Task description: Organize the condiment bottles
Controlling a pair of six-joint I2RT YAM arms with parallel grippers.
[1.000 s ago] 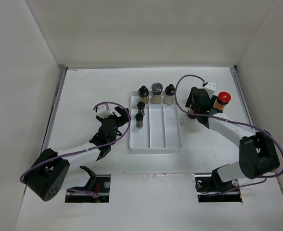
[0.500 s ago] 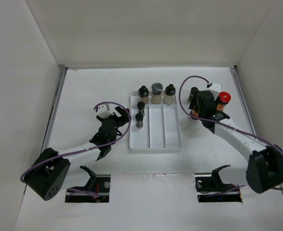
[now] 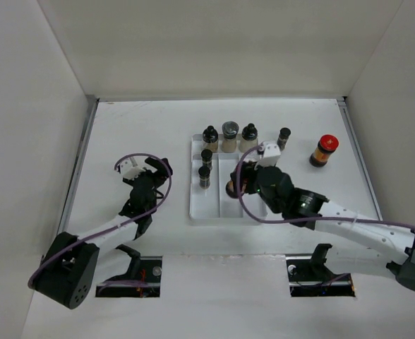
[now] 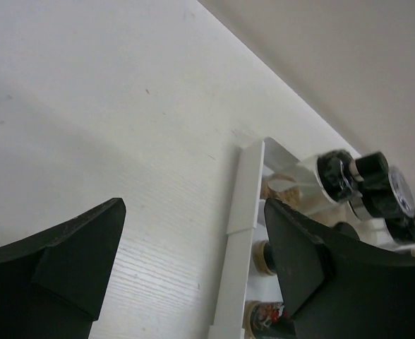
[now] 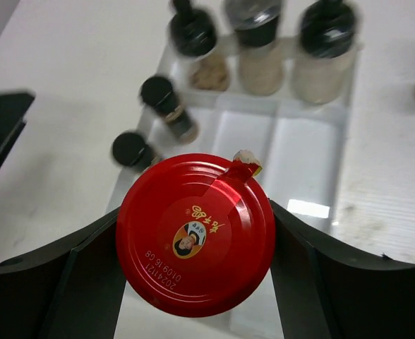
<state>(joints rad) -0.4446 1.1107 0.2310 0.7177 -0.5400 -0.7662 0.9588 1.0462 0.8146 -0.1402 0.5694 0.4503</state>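
Note:
I will carry the jar across and down next with my right gripper, because the vial lane's empty near end point(image 3: 205, 203) is below it and to its left in the top view.
My right gripper point(image 5: 195, 236) is shut on a red-capped jar point(image 5: 195, 233), held over the white tray point(image 5: 313, 134). In the top view this jar point(image 3: 231, 188) is above the tray's middle lane, under my right gripper point(image 3: 236, 185). Three bottles point(image 3: 229, 136) stand at the tray's far end. Two slim black-capped vials point(image 3: 205, 167) stand in its left lane. Another red-capped jar point(image 3: 325, 150) and a dark vial point(image 3: 284, 137) stand on the table to the right. My left gripper point(image 3: 149, 173) is open and holds nothing, left of the tray point(image 4: 243, 212).
White walls close in the table on the left, the right and at the back. The right arm's purple cable point(image 3: 244, 201) loops over the tray's near end. In the right wrist view the left gripper's finger point(image 5: 3, 127) shows at the left edge.
The right arm swung from the back right to over the tray, carrying a red-capped jar. That uncovered the dark vial. The left arm drew back to the left, away from the tray.

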